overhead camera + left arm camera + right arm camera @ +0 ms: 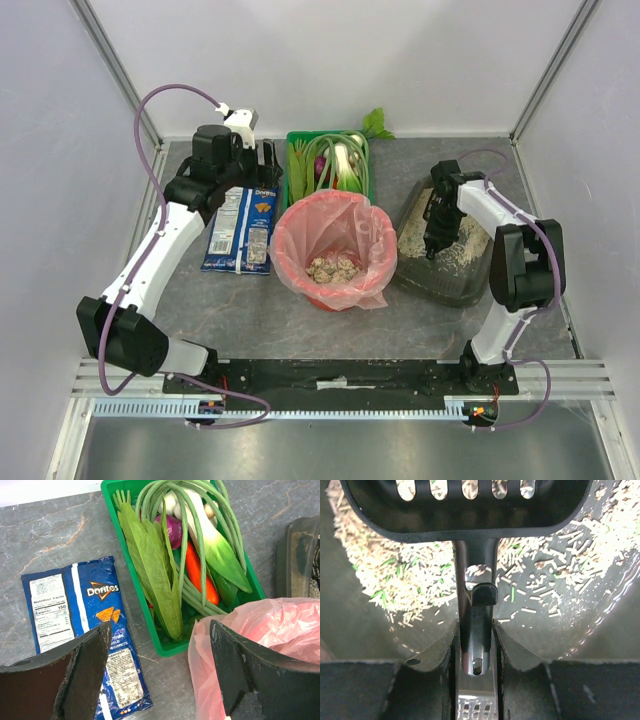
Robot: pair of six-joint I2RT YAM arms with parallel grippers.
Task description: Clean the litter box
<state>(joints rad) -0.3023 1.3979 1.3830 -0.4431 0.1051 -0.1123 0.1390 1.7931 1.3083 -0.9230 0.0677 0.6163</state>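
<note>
The clumps are in the bin, so my right gripper will next lower the scoop (470,515) onto pale litter just below the gripper and release the scoop's handle.
The litter box (441,288), a shallow dark tray with beige litter (462,252), sits at the right of the table. My right gripper (436,238) hangs over it, pointing down. In the right wrist view my right gripper (476,628) is shut on the handle of a black slotted scoop (470,515), whose bowl lies just above pale litter (405,575) on the tray floor (600,630). My left gripper (264,163) is at the back left, open and empty. In the left wrist view my left gripper (160,625) hovers over the table with its jaws wide apart.
A round red bin lined with a pink bag (292,238) stands mid-table with clumps (335,268) inside; the bag (280,625) lies under the left gripper's right finger. A green crate (297,150) of vegetables is behind it. A blue Doritos bag (240,230) lies left.
</note>
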